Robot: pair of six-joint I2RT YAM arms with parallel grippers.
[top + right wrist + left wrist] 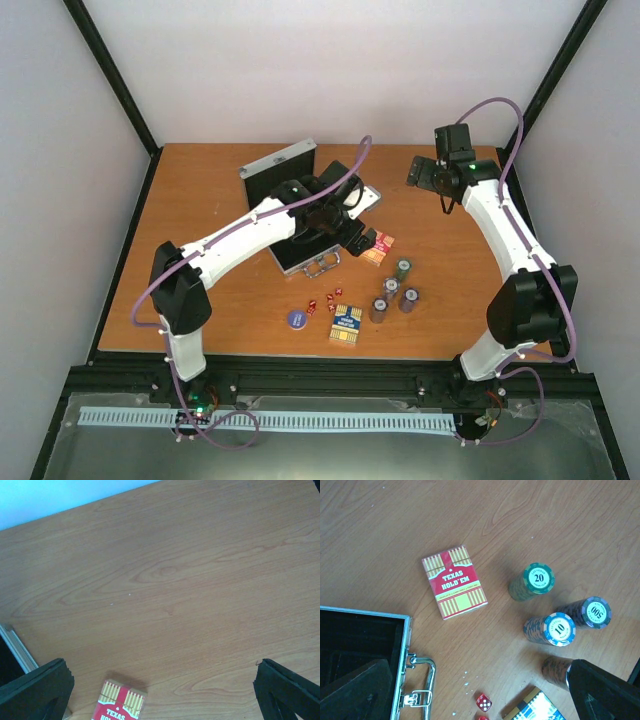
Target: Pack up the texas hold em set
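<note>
My left gripper lowers and turns onto the red card box next, its fingers astride the box's long sides, because the box lies at an angle between them.
The silver case lies open at table centre, black lining up, its handle toward the loose pieces. My left gripper hovers open and empty over the case's near-right edge, next to the red card box, which also shows in the left wrist view. Several grey chip stacks stand to the right; their tops read 20, 500 and 10. Red dice, the blue disc and the blue-yellow card box lie nearer me. My right gripper is open and empty, high at the back right.
The case lid stands up at the back of the case. The right wrist view shows bare wood, the red card box at its bottom edge and a case corner at left. Black frame posts border the table.
</note>
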